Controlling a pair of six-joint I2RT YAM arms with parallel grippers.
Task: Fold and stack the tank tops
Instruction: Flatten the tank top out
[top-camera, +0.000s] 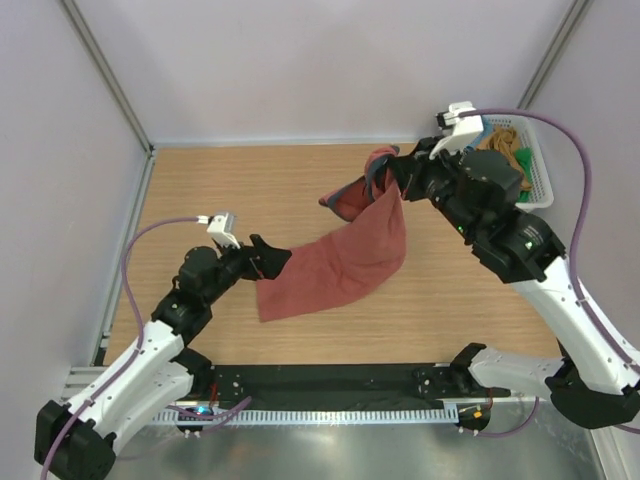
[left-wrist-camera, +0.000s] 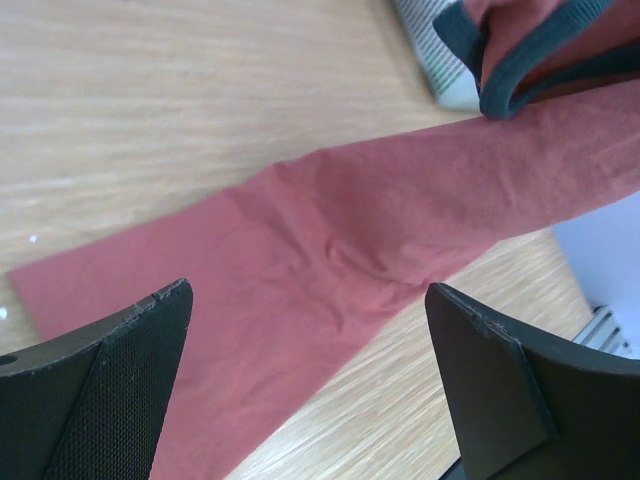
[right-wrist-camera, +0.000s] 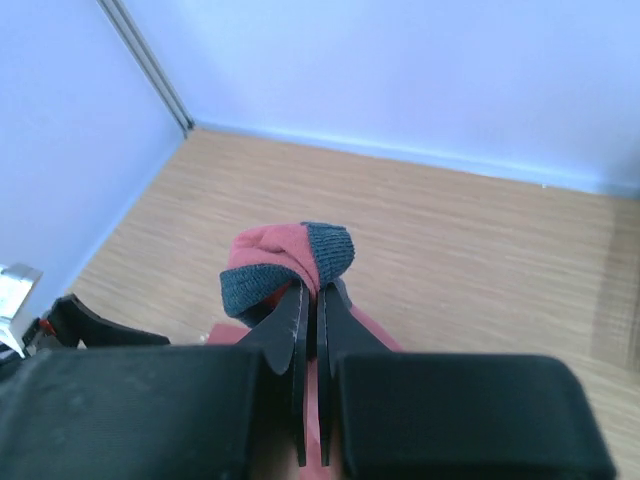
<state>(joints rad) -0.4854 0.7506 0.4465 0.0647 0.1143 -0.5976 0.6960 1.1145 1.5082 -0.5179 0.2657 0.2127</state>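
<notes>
My left gripper moves outward across the tank top onto its loose navy-trimmed flap next, since the flap hangs outward and to the gripper's right in the top view.
A rust-red tank top (top-camera: 335, 262) with navy trim hangs stretched from the table up to my right gripper (top-camera: 392, 178). My right gripper is shut on its navy-trimmed strap (right-wrist-camera: 290, 262), held above the table's far middle. The lower hem lies on the wood by my left gripper (top-camera: 274, 256), which is open and empty at the cloth's left edge. In the left wrist view the red cloth (left-wrist-camera: 330, 270) runs between and beyond the open fingers (left-wrist-camera: 130, 370), with navy trim (left-wrist-camera: 520, 70) at top right. An ochre-brown tank top (top-camera: 505, 145) lies in the basket.
A white basket (top-camera: 541, 178) stands at the back right, holding brown and green (top-camera: 525, 160) cloth. Grey walls and metal posts ring the wooden table (top-camera: 200, 190). A black strip (top-camera: 330, 385) runs along the near edge.
</notes>
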